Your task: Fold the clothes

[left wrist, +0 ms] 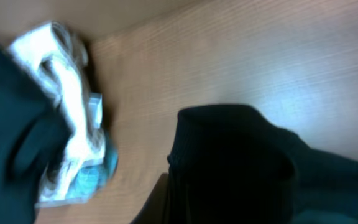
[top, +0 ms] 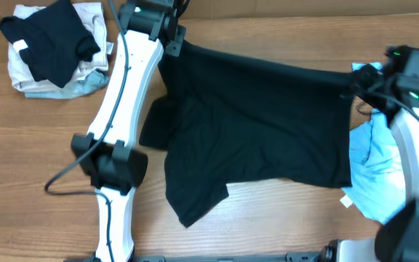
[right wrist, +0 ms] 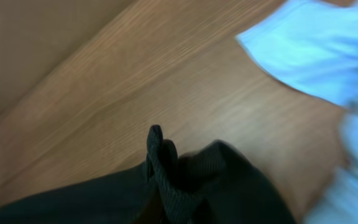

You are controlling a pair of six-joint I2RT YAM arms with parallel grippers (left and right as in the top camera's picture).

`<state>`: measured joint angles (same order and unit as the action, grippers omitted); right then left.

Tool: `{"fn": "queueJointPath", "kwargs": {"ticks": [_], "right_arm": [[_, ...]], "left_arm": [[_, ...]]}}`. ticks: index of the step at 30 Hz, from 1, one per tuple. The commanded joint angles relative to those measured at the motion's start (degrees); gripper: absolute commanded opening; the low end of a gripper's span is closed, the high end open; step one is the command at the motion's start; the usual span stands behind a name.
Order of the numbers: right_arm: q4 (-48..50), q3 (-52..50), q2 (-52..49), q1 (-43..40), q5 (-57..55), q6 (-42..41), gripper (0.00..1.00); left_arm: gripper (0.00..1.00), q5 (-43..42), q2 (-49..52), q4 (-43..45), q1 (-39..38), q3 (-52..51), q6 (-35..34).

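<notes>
The black T-shirt's far edge hangs stretched above the table, so next I need to move my left gripper down and outward onto the bare wood beyond that edge and let go of the T-shirt's corner.
A large black T-shirt (top: 260, 138) is stretched taut above the wooden table between my two grippers. My left gripper (top: 173, 45) is shut on its far left corner; in the left wrist view the black cloth (left wrist: 241, 168) hides the fingers. My right gripper (top: 356, 86) is shut on its far right corner; the right wrist view shows bunched black ribbed fabric (right wrist: 179, 180) over the jaws. A light blue T-shirt (top: 375, 171) lies on the table at the right, under the right arm, and shows in the right wrist view (right wrist: 316, 43).
A pile of clothes (top: 53, 47), black on top of white and pale blue, sits at the far left corner; it also shows in the left wrist view (left wrist: 67, 130). The left arm (top: 115, 131) stretches along the table's left side.
</notes>
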<state>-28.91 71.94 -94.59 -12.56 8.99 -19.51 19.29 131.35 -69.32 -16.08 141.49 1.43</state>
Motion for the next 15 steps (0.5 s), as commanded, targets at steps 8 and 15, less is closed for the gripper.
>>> {"fn": "queueJointPath", "kwargs": {"ticks": [8,15], "right_arm": [[31.76,0.11,-19.45,3.98,-2.95,-4.79,0.17],[43.91,0.11,-20.24,3.91,-5.79,-4.50,0.80]], "left_arm": [[0.11,3.56,15.63,33.70,2.56,0.13,-0.15],[0.90,3.58,18.78,47.30,2.58,0.13,-0.15]]}}
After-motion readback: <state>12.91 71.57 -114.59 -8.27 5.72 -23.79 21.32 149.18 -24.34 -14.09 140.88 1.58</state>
